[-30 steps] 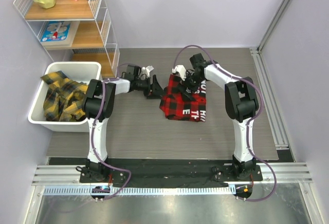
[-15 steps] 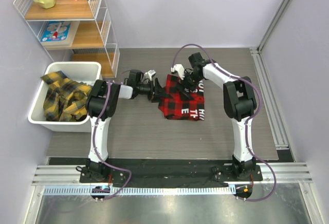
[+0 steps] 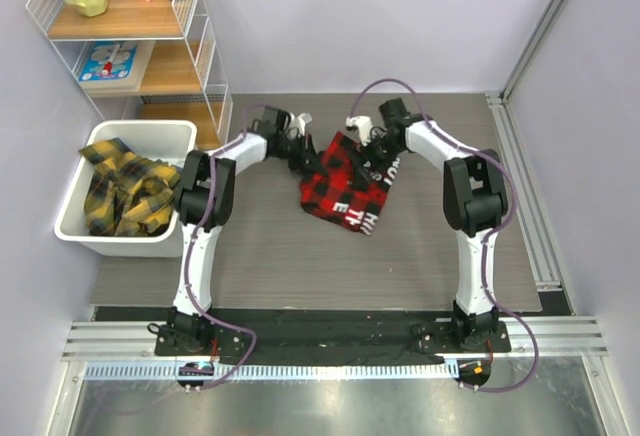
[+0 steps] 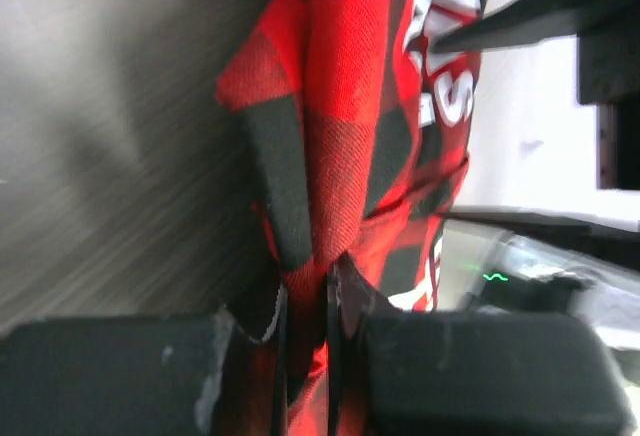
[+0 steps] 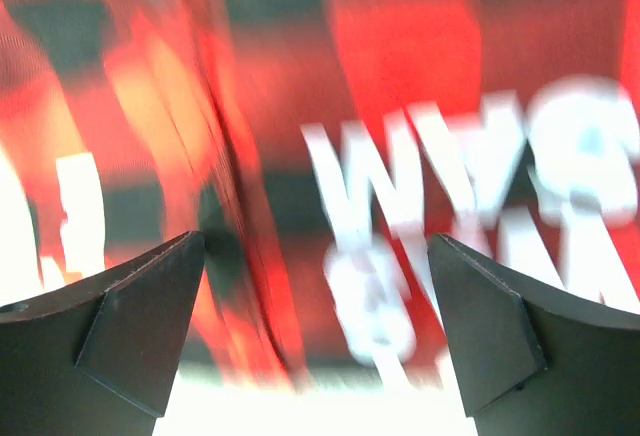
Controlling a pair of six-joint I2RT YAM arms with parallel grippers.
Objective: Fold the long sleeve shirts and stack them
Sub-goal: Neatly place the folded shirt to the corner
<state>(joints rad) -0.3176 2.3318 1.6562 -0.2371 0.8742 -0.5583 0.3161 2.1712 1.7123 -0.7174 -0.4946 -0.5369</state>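
The tabletop by the shirt's near lettering [image 3: 387,221] is back from my left gripper, to its right in the top view. I will lift the folded shirt, lower it there and release it.
The red-and-black long sleeve shirt [image 3: 345,188] lies folded at the table's middle, its white lettering toward the right side. My left gripper [image 3: 306,154] is shut on the shirt's left edge; in the left wrist view a fold of the red check [image 4: 350,106] is pinched between the fingers of that gripper [image 4: 305,294]. My right gripper [image 3: 366,144] hovers open over the shirt's far right part. The right wrist view shows the lettered cloth [image 5: 400,106] blurred below this gripper [image 5: 315,256], with nothing between the fingers. Yellow-and-black shirts [image 3: 125,194] are heaped in the bin.
A white bin [image 3: 118,247] stands at the left of the table. Behind it is a wire shelf [image 3: 130,46] with a yellow jug, cups and a book. Metal rails [image 3: 525,186] run along the right edge.
My left gripper reached the shirt's left edge, closed on it and moved toward the back. The shirt shifted and turned, its lower corner swinging left. The right gripper stayed open and moved back slightly.
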